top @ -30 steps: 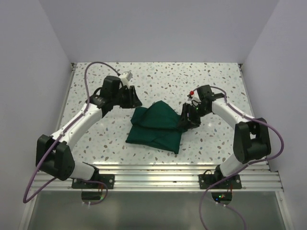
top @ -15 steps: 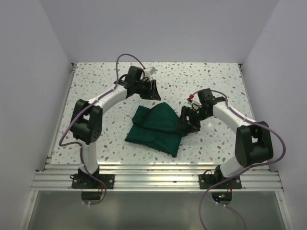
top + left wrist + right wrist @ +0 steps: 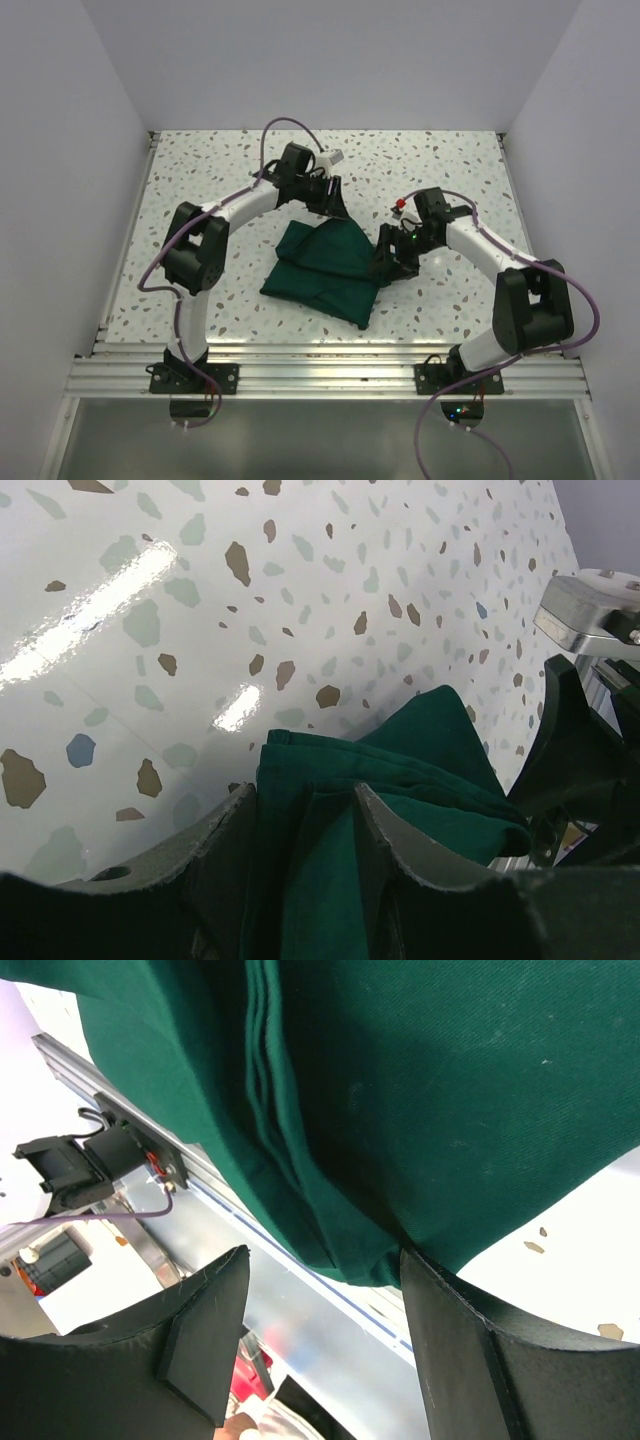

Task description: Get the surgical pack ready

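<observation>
The left gripper closes on the fold point(image 3: 342, 218) point(image 3: 307, 812) at the bundle's far edge next, as the fabric already stands between its fingers.
The surgical pack is a dark green folded fabric bundle point(image 3: 322, 265) lying mid-table; nothing wrapped inside shows. My left gripper point(image 3: 335, 207) is at the bundle's far edge. In the left wrist view point(image 3: 303, 798) its jaws stand partly apart, with a fold of the green fabric point(image 3: 420, 770) between them. My right gripper point(image 3: 387, 258) is at the bundle's right edge. In the right wrist view point(image 3: 322, 1260) its jaws are wide open, with the hanging cloth edge point(image 3: 420, 1090) between them and the right finger point(image 3: 470, 1340) against it.
The speckled white table point(image 3: 450, 170) is walled at the back and both sides. An aluminium rail point(image 3: 330, 355) runs along the near edge by the arm bases. Purple cables loop off both arms.
My left arm has swung from the left side of the table to the bundle's far edge. The right gripper has stayed at the bundle's right edge.
</observation>
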Robot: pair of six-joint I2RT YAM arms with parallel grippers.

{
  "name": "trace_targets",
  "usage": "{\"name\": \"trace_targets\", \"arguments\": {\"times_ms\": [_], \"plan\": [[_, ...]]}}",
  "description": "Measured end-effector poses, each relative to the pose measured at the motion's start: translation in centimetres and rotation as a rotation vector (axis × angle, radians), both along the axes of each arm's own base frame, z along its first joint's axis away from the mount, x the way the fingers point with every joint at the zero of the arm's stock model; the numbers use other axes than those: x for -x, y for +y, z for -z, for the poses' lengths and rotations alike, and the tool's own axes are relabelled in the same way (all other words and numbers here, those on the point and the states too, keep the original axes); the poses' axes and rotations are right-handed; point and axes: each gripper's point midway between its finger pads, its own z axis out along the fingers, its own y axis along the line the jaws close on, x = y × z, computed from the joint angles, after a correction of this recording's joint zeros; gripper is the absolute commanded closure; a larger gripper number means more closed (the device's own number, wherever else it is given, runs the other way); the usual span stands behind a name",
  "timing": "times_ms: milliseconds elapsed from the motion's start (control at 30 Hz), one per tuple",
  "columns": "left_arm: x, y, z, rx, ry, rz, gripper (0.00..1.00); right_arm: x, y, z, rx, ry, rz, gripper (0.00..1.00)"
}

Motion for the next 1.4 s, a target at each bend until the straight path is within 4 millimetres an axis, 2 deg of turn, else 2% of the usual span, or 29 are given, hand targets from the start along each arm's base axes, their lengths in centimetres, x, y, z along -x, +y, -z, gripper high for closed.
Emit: {"name": "trace_targets", "arguments": {"times_ms": [433, 600, 633, 833, 933, 1000, 1100, 1200, 1300, 1400], "plan": [[0.3, 0.1, 0.4, -0.002, -0.032, 0.045, 0.53, 0.1, 0.0, 0.1, 0.001, 0.003, -0.001, 0.34], [0.8, -0.1, 0.6, 0.012, -0.032, 0.078, 0.58, 0.1, -0.1, 0.1, 0.002, 0.004, -0.002, 0.34], [1.0, -0.2, 0.5, 0.017, -0.031, 0.086, 0.60, 0.2, -0.1, 0.1, 0.002, 0.004, -0.002, 0.34], [1.6, -0.3, 0.5, 0.036, -0.025, 0.122, 0.98, 0.2, -0.1, 0.1, 0.002, 0.001, -0.007, 0.33], [2.0, -0.2, 0.4, 0.037, -0.021, 0.123, 1.00, 0.2, -0.1, 0.0, 0.001, 0.003, -0.008, 0.29], [2.6, 0.4, -0.1, 0.031, -0.028, 0.111, 1.00, 0.1, 0.0, -0.1, 0.001, 0.003, -0.007, 0.21], [3.4, 1.5, -2.1, 0.010, -0.061, 0.069, 1.00, -0.2, 0.0, -0.7, -0.001, -0.005, -0.006, 0.18], [4.2, 3.1, -5.4, -0.002, -0.142, 0.013, 1.00, -0.7, 0.2, -1.4, -0.006, -0.017, 0.000, 0.15], [6.0, 4.9, -7.9, -0.009, -0.209, -0.033, 1.00, -0.9, 0.3, -1.8, -0.008, -0.015, 0.009, 0.14], [7.6, 6.1, -8.6, -0.012, -0.221, -0.050, 1.00, -0.5, 0.2, -2.1, -0.003, -0.002, 0.017, 0.19]]}}
